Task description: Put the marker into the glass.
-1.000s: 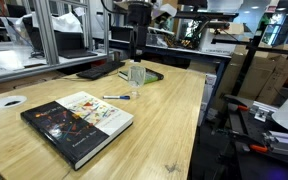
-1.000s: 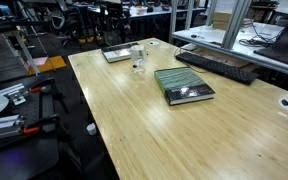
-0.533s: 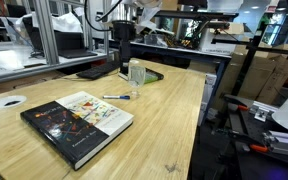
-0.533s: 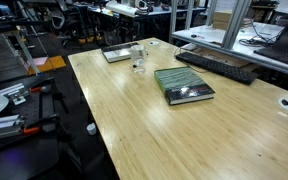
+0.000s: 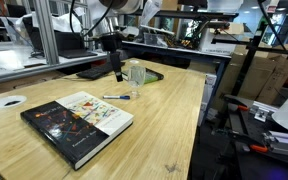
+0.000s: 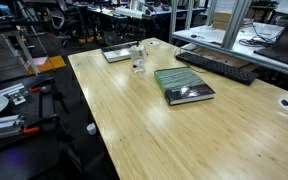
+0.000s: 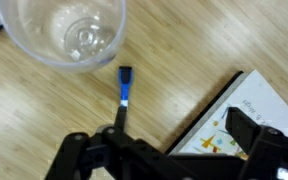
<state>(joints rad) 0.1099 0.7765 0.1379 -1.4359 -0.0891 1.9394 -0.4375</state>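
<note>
The marker lies off-centre between my fingers. My gripper goes down and to the left in the wrist view to the marker's body behind its blue end point(image 5: 115, 97) point(image 7: 122, 109) next.
The marker point(image 5: 116, 97) lies flat on the wooden table between the glass and the book. In the wrist view it is a blue and white stick with a black end, and its lower end runs under the gripper body. The clear, empty glass point(image 5: 137, 72) stands upright just beyond it and fills the top left of the wrist view point(image 7: 62, 30). My gripper point(image 5: 117, 71) hangs above the table beside the glass, over the marker. Its fingers point(image 7: 164, 140) are open and hold nothing.
A colourful book point(image 5: 77, 116) lies near the marker, and its corner shows in the wrist view point(image 7: 234, 120). A dark flat item point(image 5: 152, 76) lies behind the glass. A keyboard point(image 6: 216, 64) and a notebook point(image 6: 115, 54) lie further along the table point(image 6: 164, 130).
My gripper has moved from above the glass sideways and down. It now hangs beside the glass over the marker. The marker, glass and book have not moved.
</note>
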